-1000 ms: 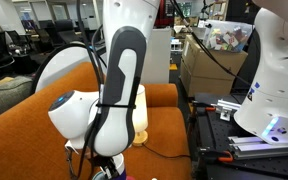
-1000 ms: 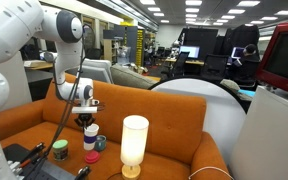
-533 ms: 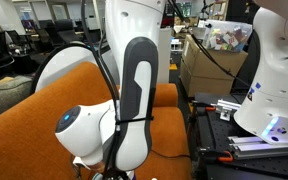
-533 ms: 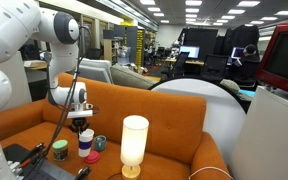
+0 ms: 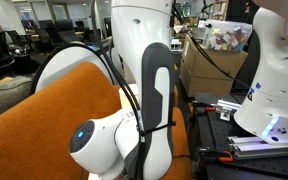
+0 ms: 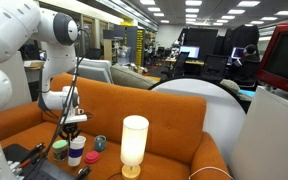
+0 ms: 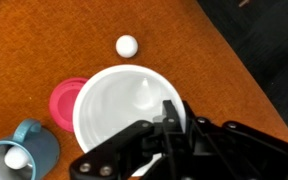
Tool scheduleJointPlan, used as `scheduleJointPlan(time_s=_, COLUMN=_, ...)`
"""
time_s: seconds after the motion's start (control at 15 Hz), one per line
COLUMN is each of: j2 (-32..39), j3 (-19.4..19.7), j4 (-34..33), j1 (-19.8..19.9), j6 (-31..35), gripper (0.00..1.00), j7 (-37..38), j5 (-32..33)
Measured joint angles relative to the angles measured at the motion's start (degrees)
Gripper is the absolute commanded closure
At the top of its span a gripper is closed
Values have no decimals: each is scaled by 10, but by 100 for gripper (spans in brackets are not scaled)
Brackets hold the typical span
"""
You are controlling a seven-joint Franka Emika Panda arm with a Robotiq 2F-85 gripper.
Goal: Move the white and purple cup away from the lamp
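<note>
The spot by the green object lies below my gripper, away from the lamp (image 6: 134, 141). Next, my gripper moves the cup that way, lowers and releases.
The white and purple cup (image 6: 76, 151) is held upright just above the orange seat, left of the glowing cream lamp (image 6: 134, 141) with a clear gap between them. My gripper (image 6: 74, 129) is right above the cup and shut on its rim. In the wrist view I look down into the cup's white inside (image 7: 124, 108), and one finger of the gripper (image 7: 169, 113) pinches its rim at the right. In an exterior view my own arm (image 5: 149, 120) fills the middle and hides the cup and part of the lamp.
A green object (image 6: 59, 150), a pink disc (image 6: 91, 157) (image 7: 64, 100) and a small blue cup (image 6: 100, 144) (image 7: 19, 160) sit close around the cup. A white ball (image 7: 127, 45) lies on the orange surface. The sofa backrest (image 6: 134, 100) rises behind. A dark edge (image 7: 254, 60) borders the seat.
My gripper has carried the cup down and to the left, away from the lamp, and it now sits low among the small objects. The lamp has not moved.
</note>
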State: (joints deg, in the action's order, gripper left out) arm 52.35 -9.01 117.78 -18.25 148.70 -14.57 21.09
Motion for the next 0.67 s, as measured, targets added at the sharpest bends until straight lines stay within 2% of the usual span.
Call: scheduleJointPlan(time_s=0.67, j2=34, j3=-17, j4=-38, j1=-9, j6=-4, gripper=98, j7=-79, j5=20)
